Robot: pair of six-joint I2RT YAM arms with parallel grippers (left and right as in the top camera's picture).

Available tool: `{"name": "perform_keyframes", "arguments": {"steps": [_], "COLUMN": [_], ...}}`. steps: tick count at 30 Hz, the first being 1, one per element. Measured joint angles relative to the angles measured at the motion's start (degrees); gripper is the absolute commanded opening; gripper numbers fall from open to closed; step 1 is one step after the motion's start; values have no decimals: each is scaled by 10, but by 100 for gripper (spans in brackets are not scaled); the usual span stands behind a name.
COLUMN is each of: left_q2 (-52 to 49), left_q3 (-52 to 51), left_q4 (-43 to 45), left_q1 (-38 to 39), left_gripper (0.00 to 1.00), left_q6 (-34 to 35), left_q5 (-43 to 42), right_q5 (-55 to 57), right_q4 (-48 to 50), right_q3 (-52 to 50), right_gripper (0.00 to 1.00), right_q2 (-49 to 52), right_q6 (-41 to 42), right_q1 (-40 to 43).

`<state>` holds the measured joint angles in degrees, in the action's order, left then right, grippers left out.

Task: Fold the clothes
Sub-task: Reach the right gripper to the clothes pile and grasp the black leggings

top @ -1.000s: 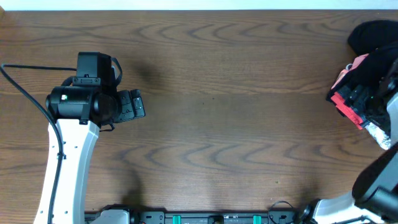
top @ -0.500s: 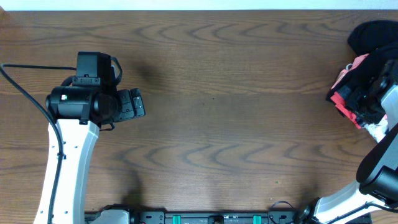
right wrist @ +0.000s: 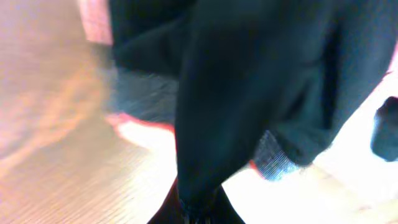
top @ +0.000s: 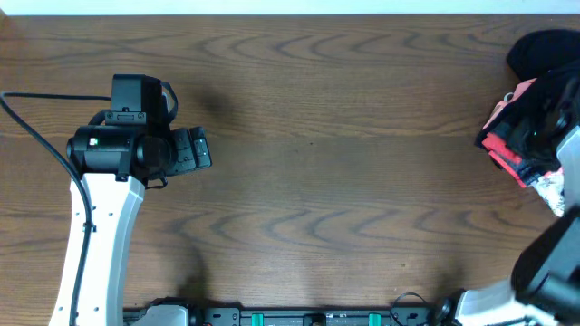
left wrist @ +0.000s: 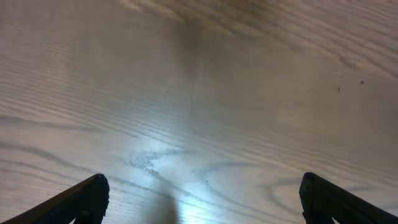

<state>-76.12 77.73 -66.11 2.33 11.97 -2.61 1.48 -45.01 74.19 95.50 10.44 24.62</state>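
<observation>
The robot's right gripper will next move up off the pile and outward over the bare middle of the table to let go of the black leggings (right wrist: 249, 81) there, because that wood is clear.
The clothes (top: 546, 52), black leggings with a coral-red edge, lie bunched in a pile at the table's far right. My right gripper (top: 533, 138) sits over that pile. In the right wrist view a fold of the black leggings (right wrist: 249, 81) runs down into my right gripper (right wrist: 198, 214), whose jaws are shut on it. The grey-speckled waistband (right wrist: 273, 158) with its red rim hangs beside the pinched fold. My left gripper (top: 201, 149) hovers over bare wood far to the left, and in the left wrist view my left gripper (left wrist: 202, 186) stands wide open with nothing between its fingers.
A pink garment (top: 518, 93) and a white printed cloth (top: 549, 192) lie in the same pile at the right edge. The brown wooden table (top: 326, 163) stretches between the two arms. The left arm's cable (top: 36, 127) trails off to the left.
My right gripper has closed from wide open onto a fold of the black leggings and shifted slightly over the pile. The left arm has not moved.
</observation>
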Motion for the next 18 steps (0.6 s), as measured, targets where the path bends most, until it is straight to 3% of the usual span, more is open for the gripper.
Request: {"name": "perform_keyframes", "arguments": {"steps": [9, 18], "left_q2": [0, 0], "left_q3": [0, 0], "left_q4": [8, 8], "left_q1": [0, 0], "left_gripper": [98, 98], "left_q6": [0, 0], "left_q5": [0, 0], "right_q5": [-42, -52], "right_q4": [35, 84], "right_q3": [61, 61], "right_gripper": [1, 1], "right_q2": [-186, -107], "right_q6": [-25, -7], "right_q1": [-199, -402]}}
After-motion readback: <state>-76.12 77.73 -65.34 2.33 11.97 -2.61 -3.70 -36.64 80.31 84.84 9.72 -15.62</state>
